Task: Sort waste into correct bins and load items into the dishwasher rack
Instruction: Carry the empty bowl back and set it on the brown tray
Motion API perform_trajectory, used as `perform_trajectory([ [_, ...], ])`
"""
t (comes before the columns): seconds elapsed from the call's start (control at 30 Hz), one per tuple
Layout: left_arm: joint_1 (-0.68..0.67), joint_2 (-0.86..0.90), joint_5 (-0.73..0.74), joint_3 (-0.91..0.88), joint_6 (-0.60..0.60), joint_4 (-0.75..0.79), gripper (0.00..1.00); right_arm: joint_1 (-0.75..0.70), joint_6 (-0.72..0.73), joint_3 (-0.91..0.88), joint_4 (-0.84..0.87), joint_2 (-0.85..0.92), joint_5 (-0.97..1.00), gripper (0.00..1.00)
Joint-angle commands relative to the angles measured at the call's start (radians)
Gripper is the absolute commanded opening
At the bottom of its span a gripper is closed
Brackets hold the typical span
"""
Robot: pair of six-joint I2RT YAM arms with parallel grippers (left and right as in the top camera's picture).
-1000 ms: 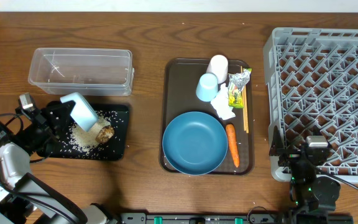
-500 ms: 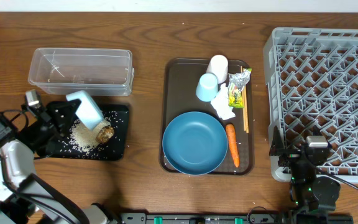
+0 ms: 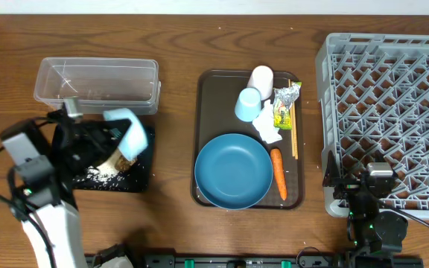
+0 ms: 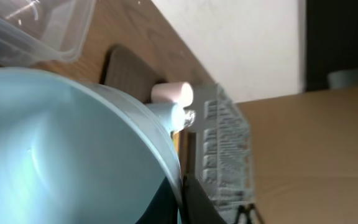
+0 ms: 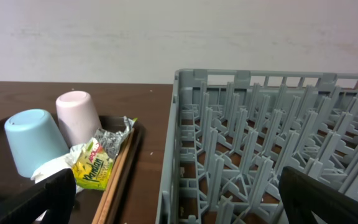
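Observation:
Next, my left gripper should level the bowl [image 3: 129, 132], shift right in the overhead view and down, and release it beside the light-blue cup, where the serving tray is bare.
My left gripper [image 3: 116, 138] is shut on the rim of the small light-blue bowl [image 3: 129, 132] and holds it tilted over the right part of the black tray [image 3: 144, 175]. The bowl fills the lower left of the left wrist view [image 4: 61, 155]. Rice grains [image 3: 103, 173] and a brown food lump [image 3: 112, 161] lie on the black tray. The clear tub [image 3: 95, 85] stands behind it. The carrot [image 3: 277, 173], tissue [image 3: 269, 128], snack wrapper [image 3: 284, 108], chopsticks [image 3: 294, 138], dark-blue plate [image 3: 233, 171], light-blue cup [image 3: 248, 104] and white cup [image 3: 261, 77] are on the brown serving tray. My right gripper [image 5: 179, 208] is open and empty at the grey rack's [image 3: 393, 112] front left corner.
The brown serving tray [image 3: 207, 112] sits mid-table between the bins and the rack. The right wrist view shows the rack's wall [image 5: 173, 143] close by, with the cups [image 5: 33, 149] and the wrapper [image 5: 98, 162] to its left.
My left arm has swung right and up, carrying the light-blue bowl from over the rice toward the black tray's right edge. The right arm has not moved.

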Motion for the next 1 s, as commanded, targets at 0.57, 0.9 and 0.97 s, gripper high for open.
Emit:
perform_trajectory([
  [0.57, -0.809, 0.086, -0.906, 0.0, 0.096, 0.277, 0.06, -0.016, -0.015, -0.004, -0.001, -0.006, -0.002, 0.99],
  [0.9, -0.961, 0.439, -0.911, 0.0, 0.118, 0.653, 0.06, -0.016, -0.015, -0.004, -0.001, -0.006, -0.002, 0.99],
  [0.97, -0.974, 0.504, -0.921, 0.0, 0.134, 0.708, 0.06, -0.016, -0.015, -0.004, -0.001, -0.006, -0.002, 0.99],
])
